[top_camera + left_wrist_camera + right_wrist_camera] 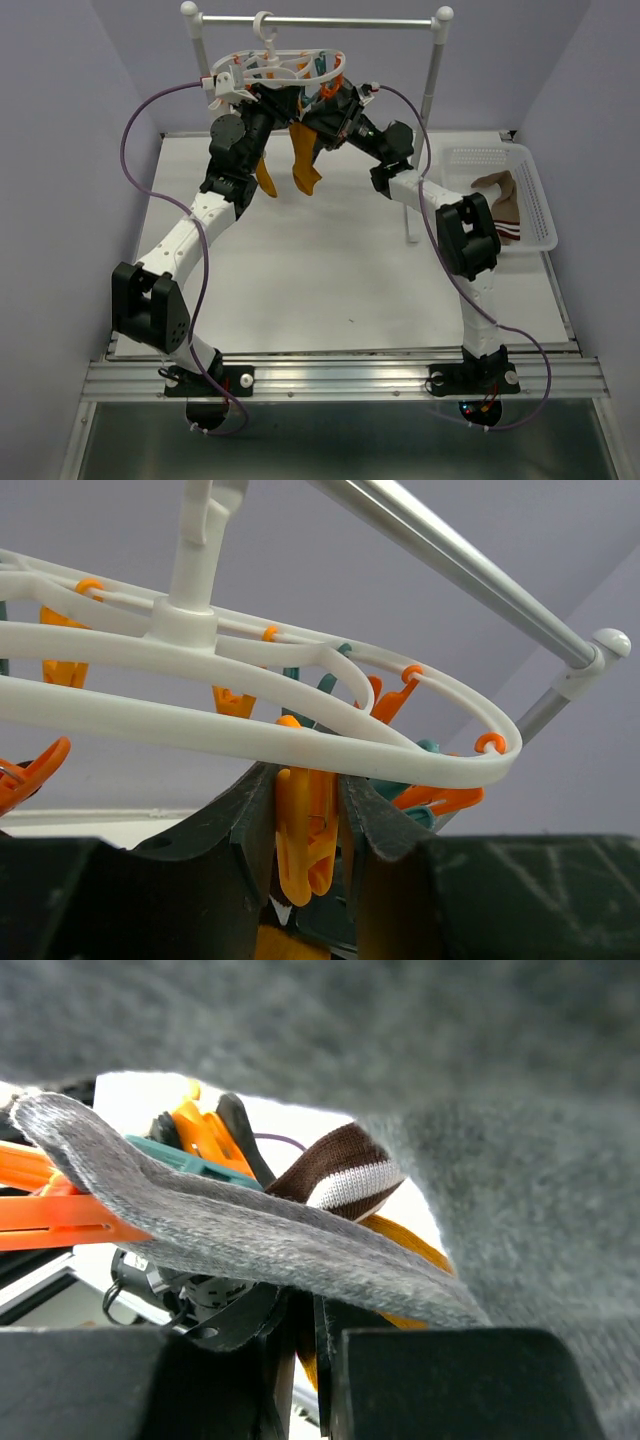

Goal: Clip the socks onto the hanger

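I should move my right gripper to the left in its wrist view and then release the mustard sock in the yellow-orange clip that my left gripper holds, because the clip is that way.
The white oval hanger (285, 65) hangs by its hook from the rail, with orange and teal clips under it. My left gripper (262, 100) is raised under its ring (250, 735). In the left wrist view that gripper (308, 810) is shut on an orange clip (305, 830), squeezing it. My right gripper (325, 100) is close beside it. In the right wrist view the right gripper (305, 1305) is shut on a mustard sock, behind a grey sock (250, 1235) that drapes across the view. The mustard sock's brown striped cuff (345, 1170) and mustard fabric (405, 1240) show behind the grey sock. Two mustard-orange socks (303, 165) hang from the hanger.
The metal rail (320, 20) on white ball-topped posts stands at the table's far edge. At the right, a white perforated basket (535, 195) holds a brown striped sock (500, 205). Both arms reach up and inward to the hanger.
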{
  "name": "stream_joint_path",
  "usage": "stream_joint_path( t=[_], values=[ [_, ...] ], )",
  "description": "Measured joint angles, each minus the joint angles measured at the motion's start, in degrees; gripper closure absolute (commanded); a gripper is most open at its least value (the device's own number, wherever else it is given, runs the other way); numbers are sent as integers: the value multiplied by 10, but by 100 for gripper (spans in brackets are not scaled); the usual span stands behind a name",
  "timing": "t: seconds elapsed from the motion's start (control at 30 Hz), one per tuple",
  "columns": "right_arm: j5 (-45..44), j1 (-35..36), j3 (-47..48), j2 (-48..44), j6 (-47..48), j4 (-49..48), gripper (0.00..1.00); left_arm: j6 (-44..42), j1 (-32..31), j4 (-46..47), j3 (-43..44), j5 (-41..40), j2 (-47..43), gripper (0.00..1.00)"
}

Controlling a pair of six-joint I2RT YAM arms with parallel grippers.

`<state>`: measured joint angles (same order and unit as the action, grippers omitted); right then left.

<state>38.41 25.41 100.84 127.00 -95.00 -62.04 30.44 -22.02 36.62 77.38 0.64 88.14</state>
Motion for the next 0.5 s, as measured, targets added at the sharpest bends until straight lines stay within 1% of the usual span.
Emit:
stream_joint_path(
  t=[0.23,0.5],
  values=[
    [21,-2,0,8,-63,-50,86,0,0,14,0,0,1,100],
    [28,-3,14,13,-102,-79,85,0,0,19,0,0,1,100]
  ],
)
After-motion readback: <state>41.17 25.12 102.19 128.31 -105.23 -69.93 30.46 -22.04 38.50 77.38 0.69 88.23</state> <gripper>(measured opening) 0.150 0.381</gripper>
